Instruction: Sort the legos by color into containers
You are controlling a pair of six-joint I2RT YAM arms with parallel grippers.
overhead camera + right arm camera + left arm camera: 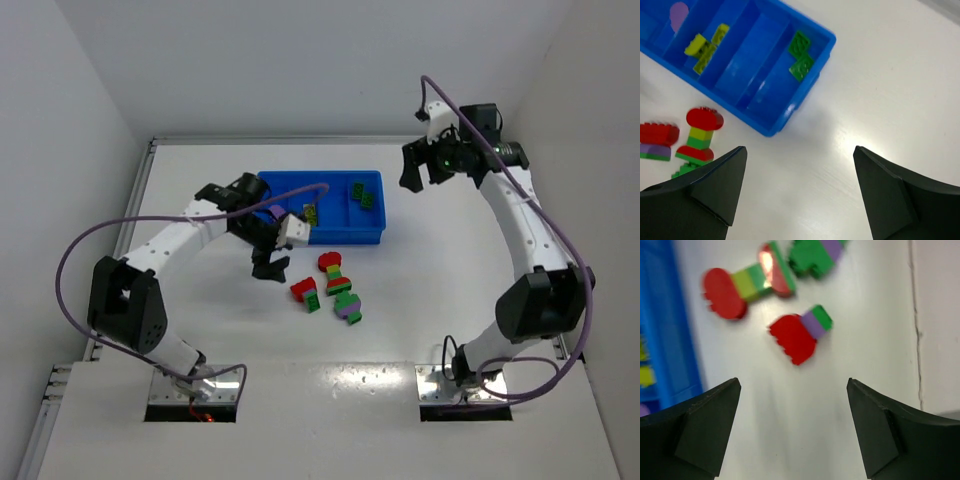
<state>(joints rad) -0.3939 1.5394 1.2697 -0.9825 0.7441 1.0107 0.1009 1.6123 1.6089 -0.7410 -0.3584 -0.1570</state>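
The red-purple-green stack's green end (313, 302) (823, 317) is narrower, so my left gripper should next turn, move past the red brick and come down over that end.
The blue tray (330, 238) of four compartments sits mid-table. It holds two green bricks (362, 195) in the right compartment, yellow-green bricks (311, 212) further left, and a purple one (679, 12). Three mixed stacks lie in front of it: red-purple-green (306, 292), red/yellow-green/green/red (333, 272), and green-purple (348, 306). My left gripper (270, 262) is open and empty, just left of the stacks; its wrist view shows the red-purple-green stack (800, 334) ahead of the jaws. My right gripper (425, 170) is open and empty, right of the tray.
White walls close the table at the back and both sides. The tray's right corner (827, 37) lies ahead-left of my right gripper (800, 190). The tray's front wall (660, 315) runs along the left of my left gripper (794, 425).
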